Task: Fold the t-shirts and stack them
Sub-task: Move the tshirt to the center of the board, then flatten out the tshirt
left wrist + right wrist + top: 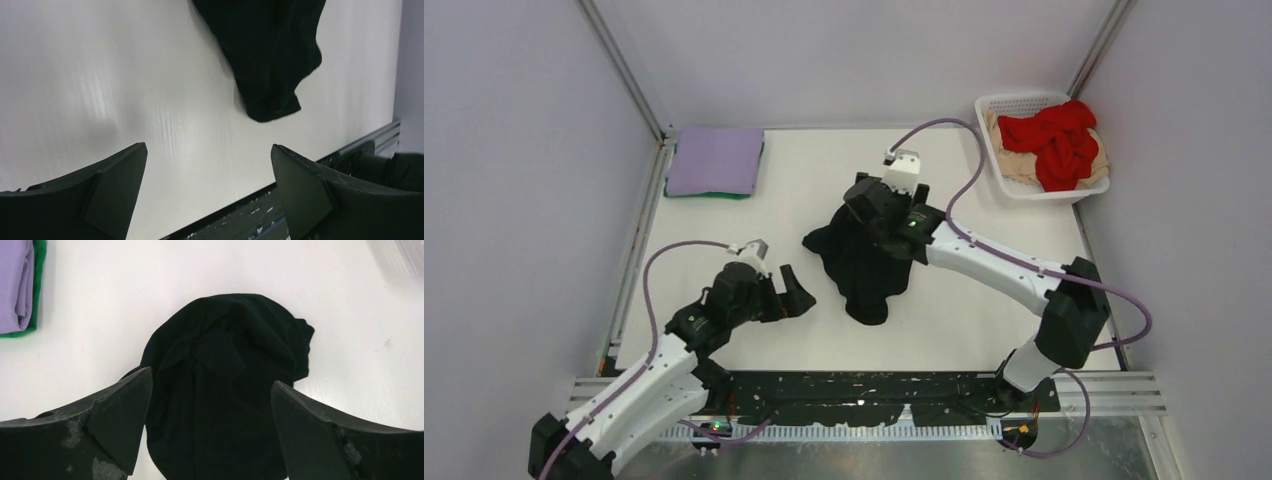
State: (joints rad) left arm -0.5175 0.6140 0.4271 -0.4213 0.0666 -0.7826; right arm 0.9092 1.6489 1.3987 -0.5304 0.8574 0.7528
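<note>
My left gripper is to move down and across toward the black t-shirt (864, 275) next, and then onto the facing edge by its near end.
A crumpled black t-shirt (864, 275) lies in a heap mid-table. My right gripper (869, 215) hangs over its far part, jaws wide open and empty; in the right wrist view the shirt (225, 355) fills the gap between the fingers. My left gripper (789, 290) is open and empty, just left of the shirt, low over bare table; the left wrist view shows the shirt's near end (265, 55) ahead. A folded lavender t-shirt (716, 158) lies on a folded green one (709, 194) at the far left. A red t-shirt (1056, 140) and a beige one (1009, 162) lie bunched in the basket.
The white lattice basket (994, 105) stands at the far right corner. Grey walls and metal posts close in the table on three sides. A black perforated strip (874, 400) runs along the near edge by the arm bases.
</note>
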